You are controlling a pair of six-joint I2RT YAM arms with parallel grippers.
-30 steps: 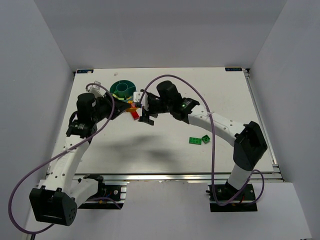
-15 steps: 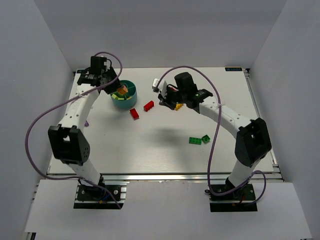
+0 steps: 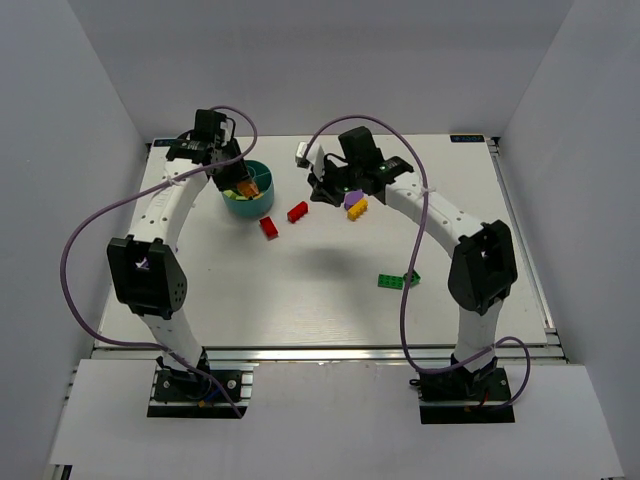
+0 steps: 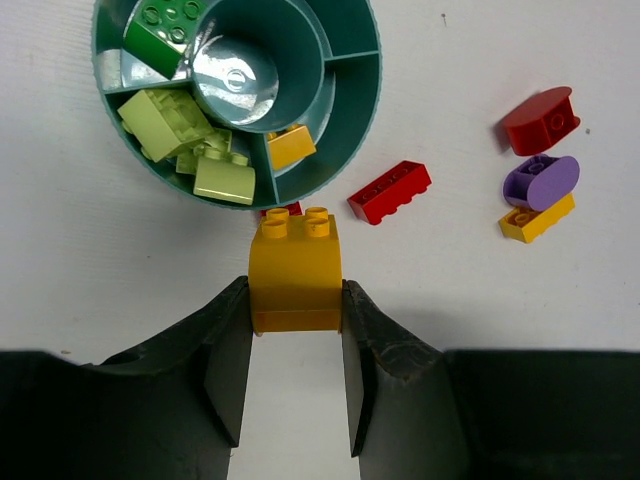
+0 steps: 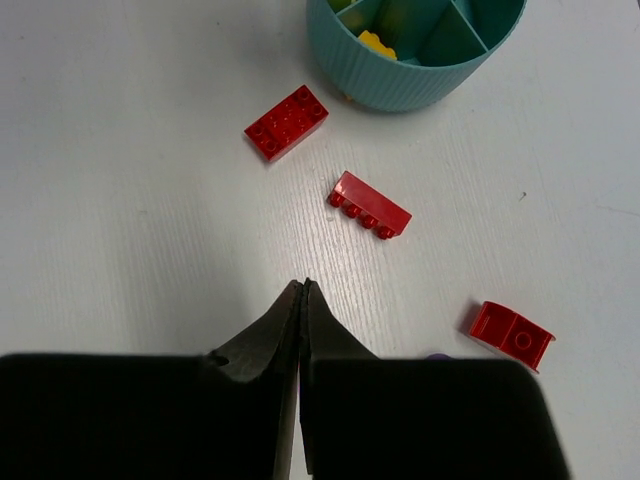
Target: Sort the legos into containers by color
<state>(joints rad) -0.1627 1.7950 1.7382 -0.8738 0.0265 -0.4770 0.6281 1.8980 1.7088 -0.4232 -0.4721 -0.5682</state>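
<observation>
I should next move my left gripper right in the top view, lower it over the teal cup's section with the orange brick (image 3: 264, 183) (image 4: 292, 150) and release the matching brick.
My left gripper (image 4: 295, 289) is shut on an orange brick (image 4: 295, 262), held just outside the rim of the teal cup (image 4: 352, 150). In the cup's compartments lie a dark green brick (image 4: 160, 25), pale green bricks (image 4: 190, 140) and an orange brick (image 4: 291, 145). On the table lie a red brick (image 4: 390, 191), a rounded red piece (image 4: 540, 120), and a purple brick (image 4: 541, 181) beside a yellow one (image 4: 537, 218). My right gripper (image 5: 303, 287) is shut with nothing in it, above bare table near the red bricks (image 5: 370, 205). From above, the left gripper (image 3: 245, 183) hangs at the cup (image 3: 240, 207).
A green plate (image 3: 390, 281) and a green brick (image 3: 411, 277) lie side by side at the centre right, near the right arm. Another red brick (image 3: 268, 227) lies just in front of the cup. White walls close in the table on three sides.
My right gripper has gone from open to shut and now holds nothing beside the purple and yellow bricks. The left arm has swung to the cup with the orange brick in it.
</observation>
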